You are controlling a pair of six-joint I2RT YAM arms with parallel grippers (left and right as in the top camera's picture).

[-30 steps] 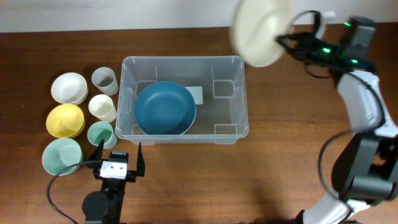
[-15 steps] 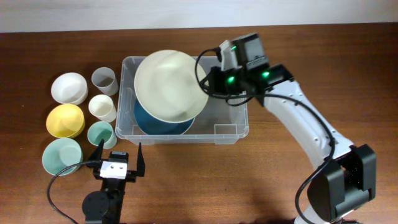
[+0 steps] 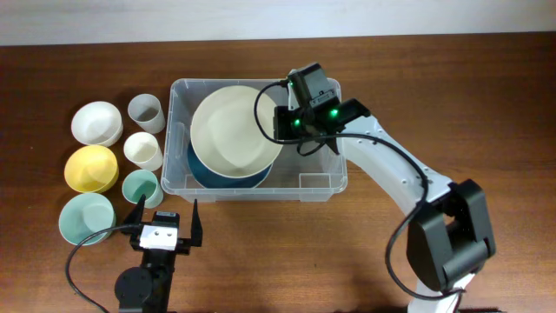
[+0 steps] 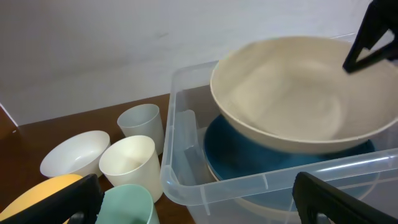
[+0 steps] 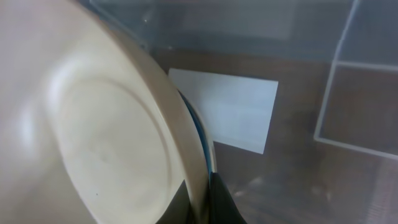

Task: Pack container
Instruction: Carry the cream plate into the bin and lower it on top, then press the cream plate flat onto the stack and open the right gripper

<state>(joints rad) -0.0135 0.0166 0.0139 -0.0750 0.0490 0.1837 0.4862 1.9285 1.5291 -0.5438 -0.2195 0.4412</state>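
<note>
The blue bowl shows past the near edge of the cream bowl, so my right gripper should move back and down and release the cream bowl inside the blue bowl.
The clear container stands at the table's middle; its white label shows on the base. A blue bowl lies inside it. My right gripper is shut on the rim of a large cream bowl and holds it low over the blue bowl, inside the container's left half. The cream bowl fills the left part of the right wrist view, with the fingers pinching its rim. My left gripper is open and empty in front of the container, its fingers spread wide in the left wrist view.
Left of the container stand a white bowl, a grey cup, a cream cup, a yellow bowl, a small green cup and a pale green bowl. The container's wall is close before my left gripper.
My right arm swung the cream bowl from above the table's far right edge leftward and down into the container, over the blue bowl. The left arm has not moved.
</note>
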